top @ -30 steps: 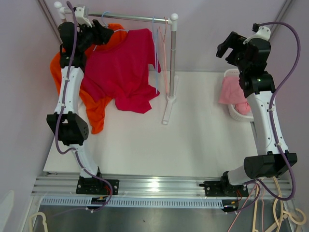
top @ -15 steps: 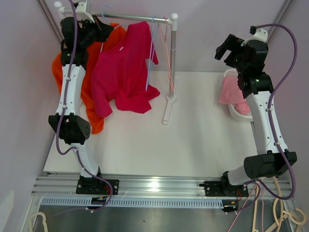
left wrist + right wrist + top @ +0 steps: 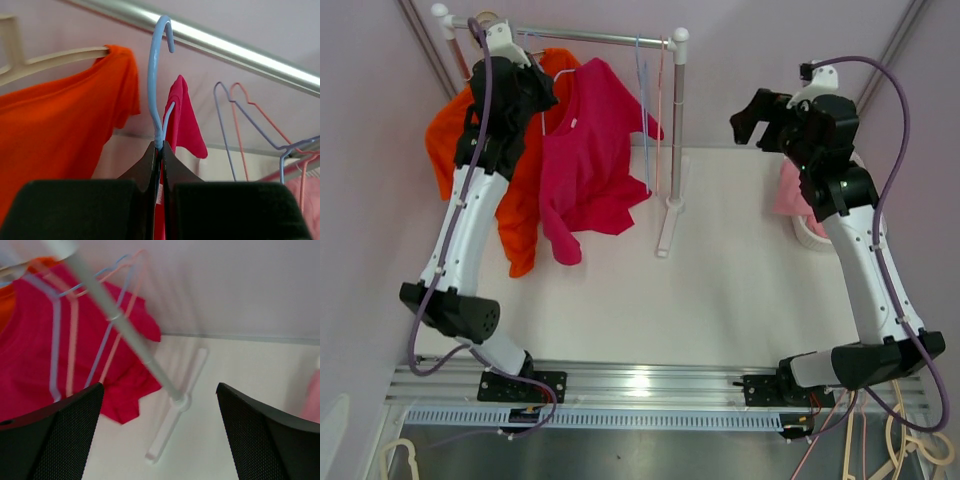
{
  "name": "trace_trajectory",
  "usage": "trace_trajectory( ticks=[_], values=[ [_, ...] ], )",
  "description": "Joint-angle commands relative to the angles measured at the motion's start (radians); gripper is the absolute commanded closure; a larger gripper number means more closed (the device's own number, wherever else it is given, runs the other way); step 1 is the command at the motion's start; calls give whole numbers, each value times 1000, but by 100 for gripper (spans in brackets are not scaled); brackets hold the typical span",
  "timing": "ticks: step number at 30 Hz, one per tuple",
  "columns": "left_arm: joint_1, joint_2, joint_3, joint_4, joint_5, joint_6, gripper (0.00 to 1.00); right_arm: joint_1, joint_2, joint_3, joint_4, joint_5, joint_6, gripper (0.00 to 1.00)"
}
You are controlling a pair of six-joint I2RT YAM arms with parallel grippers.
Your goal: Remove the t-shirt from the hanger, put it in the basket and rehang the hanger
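My right gripper turns toward the magenta shirt's lower end next, moving down and back onto its near fold, since that end hangs free.
A magenta t-shirt point(image 3: 590, 150) hangs on a light blue hanger point(image 3: 152, 85) by the rack's rail point(image 3: 590, 38). My left gripper point(image 3: 538, 92) is shut on the hanger's neck just below the hook, as the left wrist view point(image 3: 161, 150) shows. The hook's top is level with the rail point(image 3: 240, 52); I cannot tell whether it rests on it. The shirt point(image 3: 187, 125) drapes below and behind the fingers. My right gripper point(image 3: 752, 118) is open and empty, high in the air to the right of the rack. In its view point(image 3: 160, 440) the shirt point(image 3: 30, 355) is blurred at the left.
An orange t-shirt point(image 3: 525, 190) on a cream hanger point(image 3: 55, 57) hangs at the rail's left end. Empty purple and pink hangers point(image 3: 648, 100) hang near the right post point(image 3: 678, 120). The rack's foot point(image 3: 670, 225) lies mid-table. A white basket point(image 3: 810, 232) with pink cloth stands at the right.
My left gripper has swung the blue hanger, so the magenta shirt has turned and now hangs narrower. My right arm has moved left toward the rack.
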Motion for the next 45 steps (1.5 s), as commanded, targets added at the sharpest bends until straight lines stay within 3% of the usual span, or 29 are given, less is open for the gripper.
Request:
trace_trajectory(
  ticks=[1, 6, 7, 10, 14, 21, 25, 28, 30, 33, 34, 39, 45],
  values=[
    [-38, -145, -113, 33, -309, -53, 99, 85, -110, -40, 50, -141, -58, 1],
    [-86, -301, -210, 23, -364, -78, 99, 252, -168, -98, 12, -314, -116, 0],
    [-112, -316, -229, 12, -416, -82, 99, 366, -167, -105, -6, -322, -144, 0],
    [-185, -334, -183, -136, -620, -143, 99, 589, -159, -167, 12, -264, -233, 0],
    [-250, -317, -77, -275, -677, -188, 99, 743, -142, -310, 159, -236, -238, 0],
    [-307, -335, -103, -280, -707, -159, 99, 873, -19, -376, 360, -204, -216, 1],
    [-307, -317, -77, -326, -691, -193, 99, 899, 74, -356, 493, -181, -213, 0],
    [-309, -330, -123, -274, -678, -187, 99, 907, 132, -336, 538, -186, -184, 0],
    [-309, -329, -129, -269, -679, -178, 99, 913, 169, -312, 532, -183, -178, 16],
    [-309, -312, -124, -260, -685, -164, 99, 924, 182, -318, 520, -170, -167, 83],
    [-306, -307, -124, -251, -684, -159, 99, 932, 179, -321, 503, -170, -161, 100],
    [-261, -232, -122, -129, -626, -73, 99, 1016, 82, -472, 468, -115, -163, 100],
    [-172, -45, 122, -206, -584, -73, 99, 1180, -71, -703, 512, -3, -104, 100]
  ],
)
